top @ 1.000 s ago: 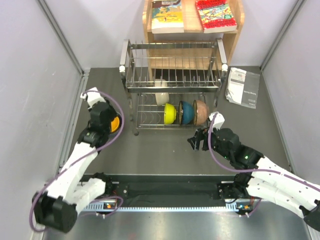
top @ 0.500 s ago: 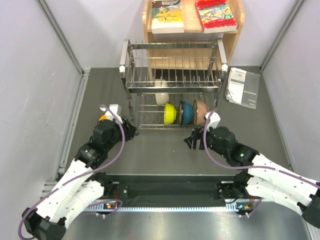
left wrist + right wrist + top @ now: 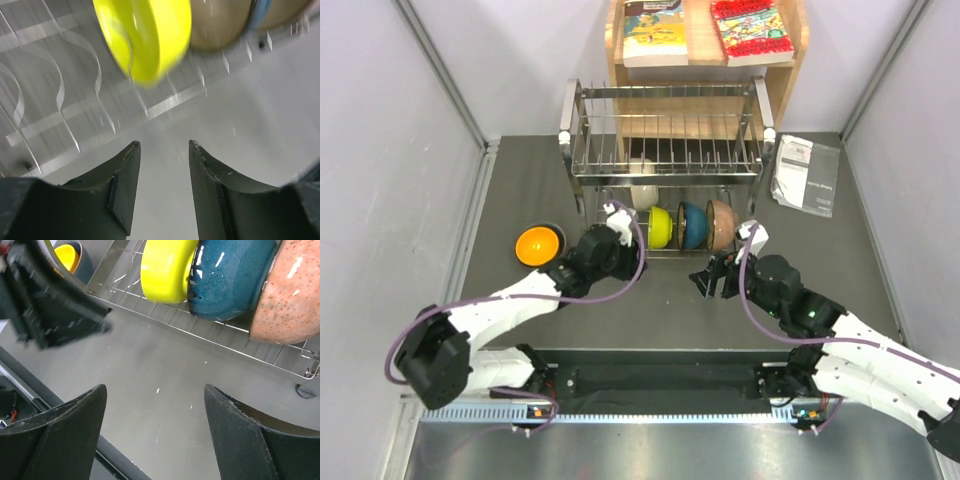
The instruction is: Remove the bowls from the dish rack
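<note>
The left gripper moves outward onto the lime-yellow bowl's near rim (image 3: 656, 244) (image 3: 152, 74) next. That rim stands outward of the fingers and to their right in the top view.
The dish rack (image 3: 665, 150) stands at the back middle of the table. On its lower tier, on edge, stand a cream-white bowl (image 3: 642, 190), a lime-yellow bowl (image 3: 660, 227), a teal-blue bowl (image 3: 693, 225) and a pinkish-tan bowl (image 3: 722, 223). An orange bowl (image 3: 539, 245) sits upright on the table left of the rack. My left gripper (image 3: 620, 222) is open and empty at the rack's front left, and the lime-yellow bowl (image 3: 145, 35) is just ahead of it. My right gripper (image 3: 705, 280) is wide open and empty, a short way in front of the teal-blue bowl (image 3: 230, 275).
A wooden shelf (image 3: 790, 80) with books stands behind the rack. A paper leaflet (image 3: 807, 175) lies to the right of the rack. Grey walls close in both sides. A black rail (image 3: 660, 385) runs along the near edge between the arm bases.
My left gripper has let go of the orange bowl, which now sits on the table at the left. The left arm has swung right to the rack's front. The right arm has barely moved.
</note>
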